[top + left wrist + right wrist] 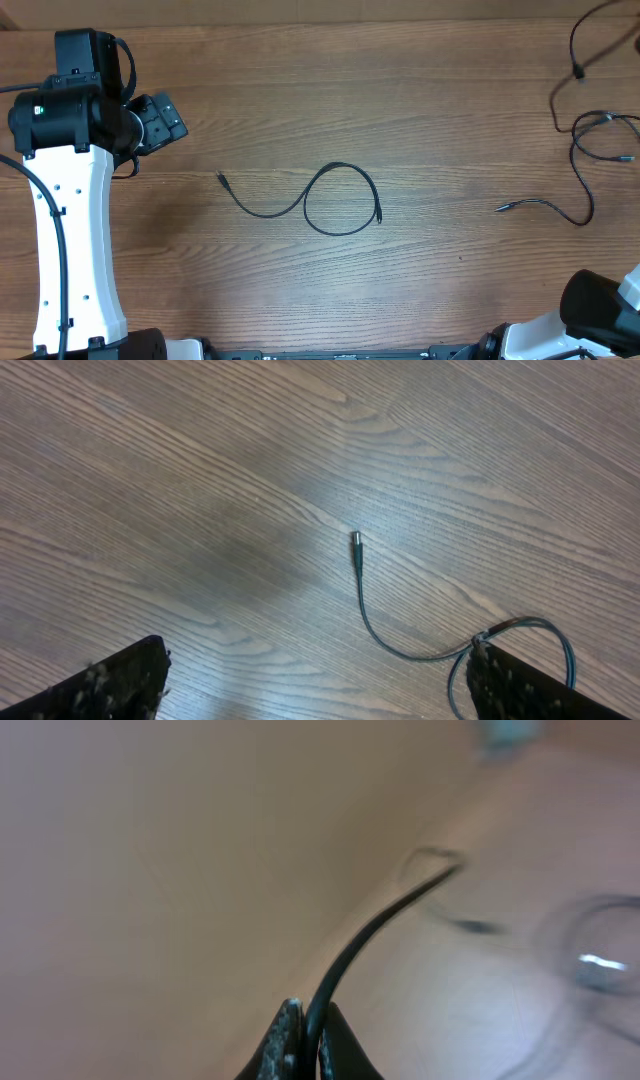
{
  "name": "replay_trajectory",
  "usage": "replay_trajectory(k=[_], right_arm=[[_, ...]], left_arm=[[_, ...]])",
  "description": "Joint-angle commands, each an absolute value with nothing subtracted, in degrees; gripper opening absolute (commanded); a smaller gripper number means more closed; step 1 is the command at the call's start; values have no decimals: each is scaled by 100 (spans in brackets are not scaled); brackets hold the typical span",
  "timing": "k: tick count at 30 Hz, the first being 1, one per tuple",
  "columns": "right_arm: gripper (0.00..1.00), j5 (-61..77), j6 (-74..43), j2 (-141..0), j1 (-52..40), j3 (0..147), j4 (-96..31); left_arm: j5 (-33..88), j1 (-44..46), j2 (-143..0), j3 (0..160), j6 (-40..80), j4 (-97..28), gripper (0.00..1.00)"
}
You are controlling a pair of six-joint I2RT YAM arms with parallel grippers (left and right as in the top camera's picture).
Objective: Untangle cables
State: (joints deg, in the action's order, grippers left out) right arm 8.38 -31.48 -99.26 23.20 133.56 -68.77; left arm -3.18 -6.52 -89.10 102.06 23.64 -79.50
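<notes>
My right gripper swings in over the table toward the loose loops of the other cables (588, 158) (594, 966) and opens next, as the held cable's plug end dangles clear of them.
One thin black cable (340, 200) lies mid-table in a single loop, with plug ends at its left and right. My left gripper (160, 122) sits well to its upper left. In the left wrist view the left gripper (320, 700) is open with bare wood between the fingers (110, 685), and that cable (372, 622) runs from its plug toward the right finger. More cables (590, 150) lie in loose loops at the far right. In the blurred right wrist view my right gripper (308, 1032) is shut on a black cable (380, 930) that rises from between the fingertips.
The wooden table (300, 80) carries everything. The left arm's white body (75, 250) runs down the left side. Part of the right arm (600, 310) shows at the bottom right corner. A further cable strand (577, 55) hangs in from the top right corner.
</notes>
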Motion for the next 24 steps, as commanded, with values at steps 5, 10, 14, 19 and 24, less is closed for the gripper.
replay_trajectory(k=[5, 10, 14, 19, 24], right_arm=[[5, -1870, -3159, -10287, 2381, 12717, -7467], [4, -2268, -3188, -10407, 2504, 12191, -7441], [6, -2246, -3450, -10409, 2714, 12011, -7430], [52, -1870, -3474, -10418, 2919, 11990, -7347], [97, -639, -3236, -10418, 2936, 11990, -7137]], left_arm=[[-292, -672, -8838, 10302, 2311, -7950, 95], [-290, -666, -8838, 10302, 2311, -7970, 95], [-292, -668, -8838, 10302, 2311, -7970, 95], [-292, -666, -8838, 10302, 2311, -7970, 95], [-292, -666, -8838, 10302, 2248, -7950, 95]])
